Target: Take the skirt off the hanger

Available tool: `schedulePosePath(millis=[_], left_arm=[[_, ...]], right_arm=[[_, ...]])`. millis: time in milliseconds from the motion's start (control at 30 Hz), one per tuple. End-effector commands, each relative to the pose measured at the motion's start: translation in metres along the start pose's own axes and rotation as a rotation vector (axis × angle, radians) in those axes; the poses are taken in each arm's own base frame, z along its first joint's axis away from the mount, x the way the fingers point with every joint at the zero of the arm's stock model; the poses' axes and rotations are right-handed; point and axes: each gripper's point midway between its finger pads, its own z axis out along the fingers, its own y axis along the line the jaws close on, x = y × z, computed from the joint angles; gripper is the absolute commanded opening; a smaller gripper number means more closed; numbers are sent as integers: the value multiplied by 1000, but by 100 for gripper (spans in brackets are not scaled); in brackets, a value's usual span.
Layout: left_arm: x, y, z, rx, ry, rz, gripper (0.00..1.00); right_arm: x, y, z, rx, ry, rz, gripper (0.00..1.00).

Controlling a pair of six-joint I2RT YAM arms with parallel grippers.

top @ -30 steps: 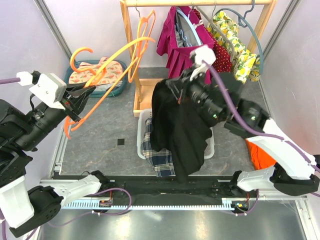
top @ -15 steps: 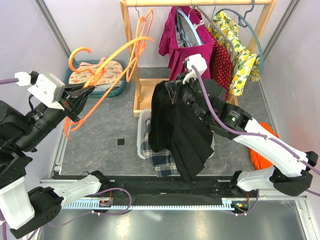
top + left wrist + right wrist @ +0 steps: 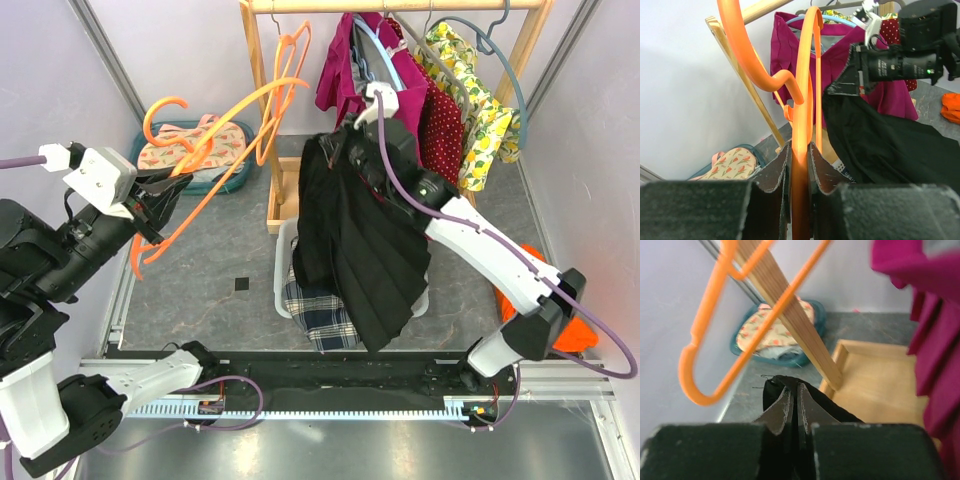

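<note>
I need to move my left gripper outward and to the right in the top view, to the rack's top bar, and let go of the orange hanger [image 3: 228, 112], because it's bare.
A black pleated skirt [image 3: 352, 245] hangs free of the hanger, drooping over the white basket; my right gripper [image 3: 338, 152] is shut on its top edge, and the wrist view shows the cloth [image 3: 771, 389] pinched between the jaws of the right gripper [image 3: 794, 396]. The orange hanger [image 3: 228, 112] is bare and held up at the left by my left gripper [image 3: 163, 185], shut on its bar. In the left wrist view the orange hanger [image 3: 802, 135] runs up between the pads of the left gripper [image 3: 801, 160], with the skirt [image 3: 880, 145] to the right.
A wooden rack [image 3: 262, 90] at the back carries a magenta garment [image 3: 345, 75], a red dotted one and a lemon-print one [image 3: 478, 95] on hangers. A white basket [image 3: 285, 262] holds plaid cloth [image 3: 315, 315]. A teal basket [image 3: 190, 160] sits back left; orange cloth [image 3: 525, 300] lies right.
My right arm has carried the skirt down and back toward the rack, so it hangs lower. The left gripper and the hanger have barely moved.
</note>
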Motion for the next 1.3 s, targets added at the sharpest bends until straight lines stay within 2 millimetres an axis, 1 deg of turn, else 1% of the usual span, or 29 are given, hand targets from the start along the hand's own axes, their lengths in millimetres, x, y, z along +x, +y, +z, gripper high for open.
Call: schedulePosePath(millis=[0, 33, 67, 133, 167, 200, 233, 267, 300, 333, 367, 400, 433, 467, 500, 533, 567, 633, 667, 733, 767, 833, 867, 933, 1033, 1167, 1200, 1233, 1267], left_arm=[[-11, 2, 1, -10, -48, -11, 2], [-10, 2, 1, -10, -48, -11, 2], [-9, 2, 2, -8, -44, -11, 2], [-9, 2, 1, -11, -43, -9, 2], [-10, 3, 1, -13, -44, -6, 2], [-9, 3, 1, -13, -44, -5, 2], [-9, 3, -1, -12, -46, -1, 2], [-8, 2, 0, -12, -43, 2, 2], [-6, 2, 1, -12, -36, 1, 2], [-5, 2, 2, -10, -34, 6, 2], [-3, 0, 3, -4, -29, 4, 2], [-2, -1, 3, 1, -27, 4, 2], [-1, -2, 5, 7, -24, 3, 2], [-1, -3, 6, 13, -24, 1, 2], [-1, -3, 7, 17, -23, 0, 2], [-1, -3, 9, 15, -18, -5, 2], [2, -3, 13, 13, -7, -8, 2], [9, -4, 19, 10, 18, -26, 2], [15, -5, 25, 11, 46, -34, 2], [24, -6, 33, 10, 84, -51, 2], [34, -9, 43, 18, 125, -58, 2], [39, -10, 49, 20, 151, -73, 2], [43, -11, 53, 25, 171, -75, 2], [50, -4, 66, -20, 206, -85, 2], [58, 4, 84, -72, 251, -93, 2], [73, 13, 111, -127, 329, -81, 2], [72, 16, 113, -141, 334, -83, 2], [82, 16, 127, -152, 372, -79, 2], [83, 17, 132, -159, 379, -85, 2]], right_arm=[[-69, 45, 3, -153, -172, 48, 0], [-71, 44, 7, -164, -169, 59, 0], [-65, 42, 16, -164, -152, 65, 0], [-56, 46, 19, -200, -114, 81, 0], [-50, 47, 16, -216, -96, 87, 0], [-31, 41, 18, -214, -57, 90, 0], [-20, 38, 15, -220, -33, 97, 0], [-20, 43, 0, -259, -25, 120, 0], [11, 31, 0, -251, 28, 123, 0], [25, 24, -6, -243, 60, 134, 0], [24, 30, -20, -292, 59, 159, 0], [58, 15, -22, -261, 129, 169, 0], [67, 10, -29, -254, 154, 180, 0], [83, 3, -32, -239, 196, 188, 0], [115, -9, -38, -211, 284, 217, 0], [125, -12, -43, -212, 315, 232, 0], [150, -23, -48, -185, 374, 246, 0], [170, -28, -57, -175, 439, 272, 0], [188, -37, -62, -151, 481, 278, 0], [199, -40, -73, -153, 520, 294, 0], [214, -48, -80, -138, 553, 299, 0], [221, -52, -91, -143, 575, 313, 0], [235, -59, -99, -129, 609, 312, 0], [248, -64, -112, -125, 660, 308, 0], [274, -78, -130, -93, 746, 296, 0], [302, -91, -145, -66, 817, 292, 0], [310, -95, -145, -54, 836, 293, 0], [321, -97, -150, -56, 857, 295, 0], [327, -99, -151, -52, 866, 299, 0]])
